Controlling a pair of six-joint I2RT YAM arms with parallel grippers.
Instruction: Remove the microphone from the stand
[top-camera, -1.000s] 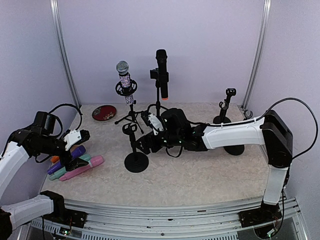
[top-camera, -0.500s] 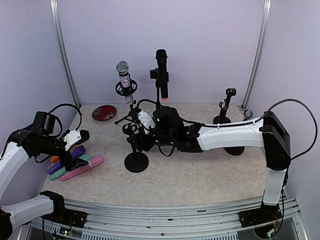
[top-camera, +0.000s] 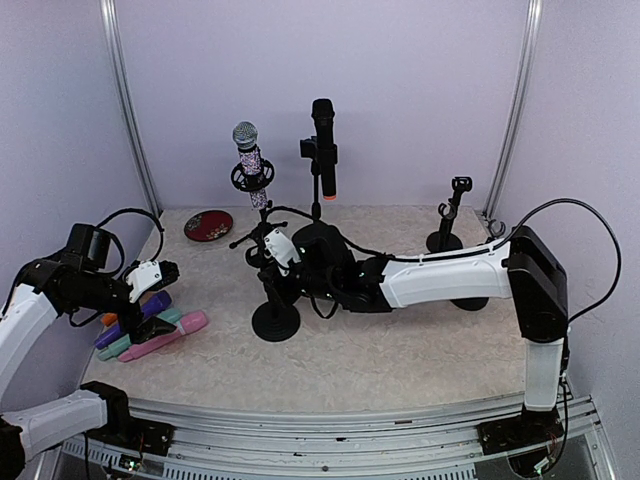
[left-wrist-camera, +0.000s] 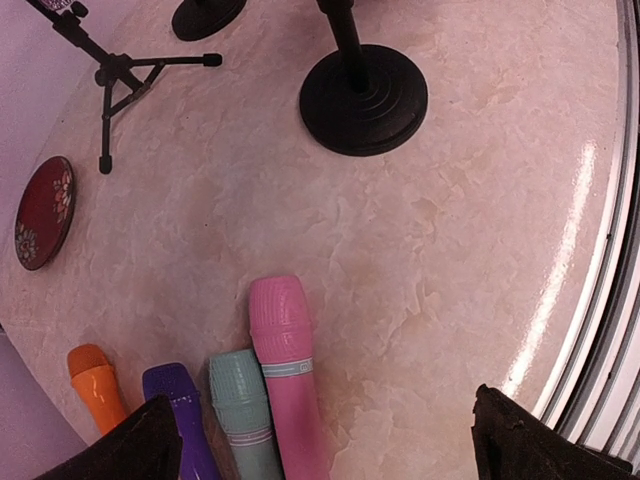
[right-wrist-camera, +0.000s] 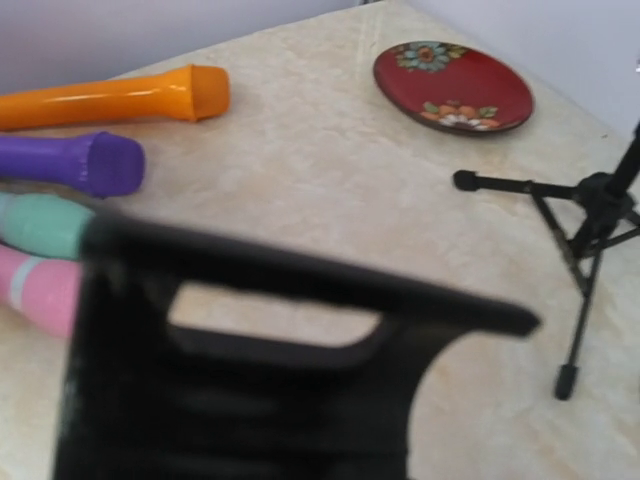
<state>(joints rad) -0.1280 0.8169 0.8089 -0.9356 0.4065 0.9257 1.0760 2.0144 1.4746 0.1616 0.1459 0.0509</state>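
The stand in my right gripper should next go outward and to the gripper's right in the top view, where bare tabletop lies beside another empty stand, and I will release it there.
A sparkly silver-headed microphone (top-camera: 249, 158) sits in a tripod stand (top-camera: 262, 232) at the back. Beside it, a black microphone (top-camera: 323, 140) with an orange end is clipped upright in a taller stand. My right gripper (top-camera: 272, 254) is closed on the pole of an empty round-based stand (top-camera: 275, 322). Its black clip (right-wrist-camera: 250, 360) fills the right wrist view as a blur and hides the fingers. My left gripper (top-camera: 160, 275) hangs open above the pink microphone (left-wrist-camera: 285, 360), which lies on the table (left-wrist-camera: 450, 250).
Orange (left-wrist-camera: 95, 385), purple (left-wrist-camera: 180, 400) and teal (left-wrist-camera: 240, 400) microphones lie beside the pink one at the left. A red plate (top-camera: 208, 225) is at the back left. Another empty stand (top-camera: 455, 210) is at the back right.
My right gripper has moved left from beside the empty stand's pole and closed on it. The left arm has not moved.
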